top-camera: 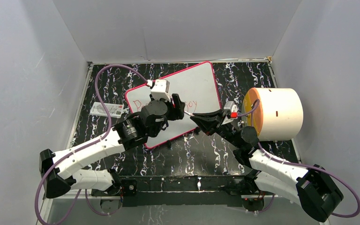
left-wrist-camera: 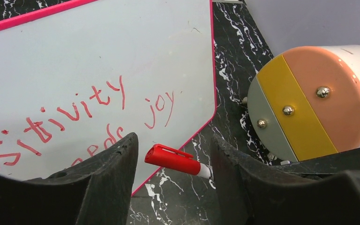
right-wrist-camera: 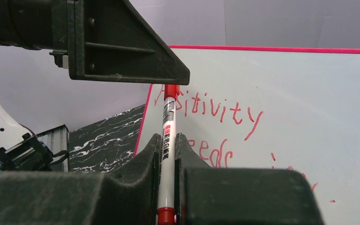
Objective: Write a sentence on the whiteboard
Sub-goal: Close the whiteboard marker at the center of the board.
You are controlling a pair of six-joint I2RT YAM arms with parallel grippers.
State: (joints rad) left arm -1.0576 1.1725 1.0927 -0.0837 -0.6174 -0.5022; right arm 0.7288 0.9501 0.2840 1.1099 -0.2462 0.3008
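My right gripper will next carry the marker [right-wrist-camera: 167, 150] back and down to the bare tabletop before the board's near edge and release it there, as its cap is on.
The whiteboard [top-camera: 194, 89] lies tilted on the black marbled table, pink-red frame all round. The red sentence [left-wrist-camera: 70, 112] reads "…sitivity", "…eds" and "joy" in the left wrist view; in the top view its start shows, but its middle is hidden under my left arm. It also shows in the right wrist view [right-wrist-camera: 215, 110]. My right gripper [right-wrist-camera: 168, 137] is shut on a white marker [right-wrist-camera: 167, 150] with a red cap [left-wrist-camera: 171, 159], and points it left over the board's near edge [top-camera: 198, 119]. My left gripper [left-wrist-camera: 173, 139] is open with the cap between its jaws, touching neither, and hovers over the board [top-camera: 179, 110].
A white drum [top-camera: 274, 114] with an orange, yellow and grey face and metal studs lies right of the board. A small white printed card [top-camera: 107, 109] lies left of the board. Grey walls enclose the table on three sides.
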